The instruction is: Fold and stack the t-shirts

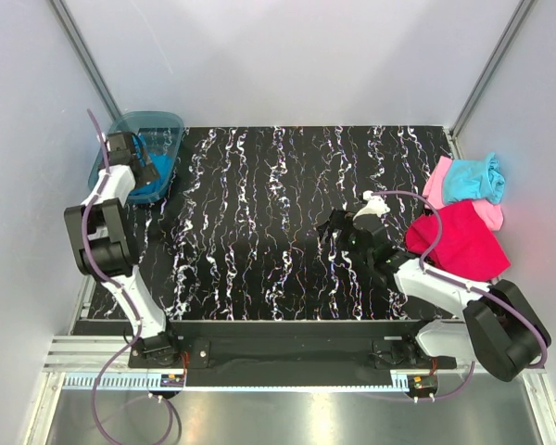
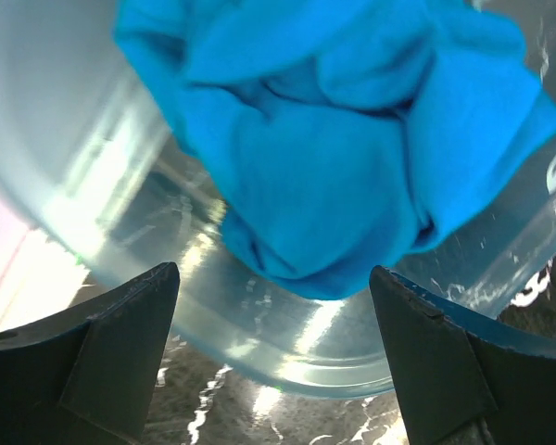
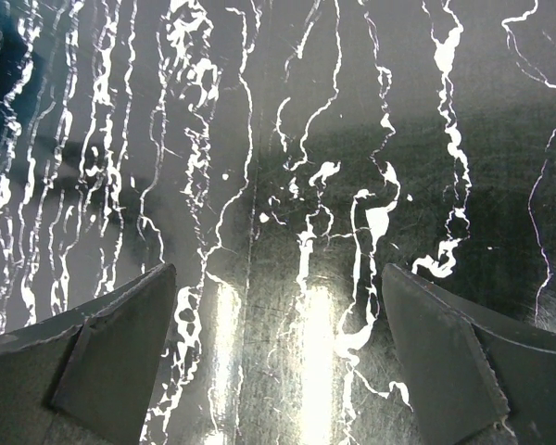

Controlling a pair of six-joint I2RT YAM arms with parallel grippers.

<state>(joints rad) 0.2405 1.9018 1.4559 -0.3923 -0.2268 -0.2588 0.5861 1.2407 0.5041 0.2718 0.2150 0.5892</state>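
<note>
The robot's left gripper needs to go down and outward next onto the blue t-shirt's folded lobe on the heap's side, because that lobe is below the gripper and farther outward.
A medium blue t-shirt lies crumpled inside the translucent teal bin, which sits at the table's far left corner. My left gripper hovers open at the bin's near rim, just short of the blue cloth, with nothing between its fingers. From above, the left gripper is over the bin's left side. At the right edge lies a heap: a magenta-red t-shirt, a light pink t-shirt and a light aqua t-shirt on top. My right gripper is open and empty above the bare table.
The black, white-veined tabletop spreads between the bin and the heap. White walls close in the back and both sides. A metal rail with both arm bases runs along the near edge.
</note>
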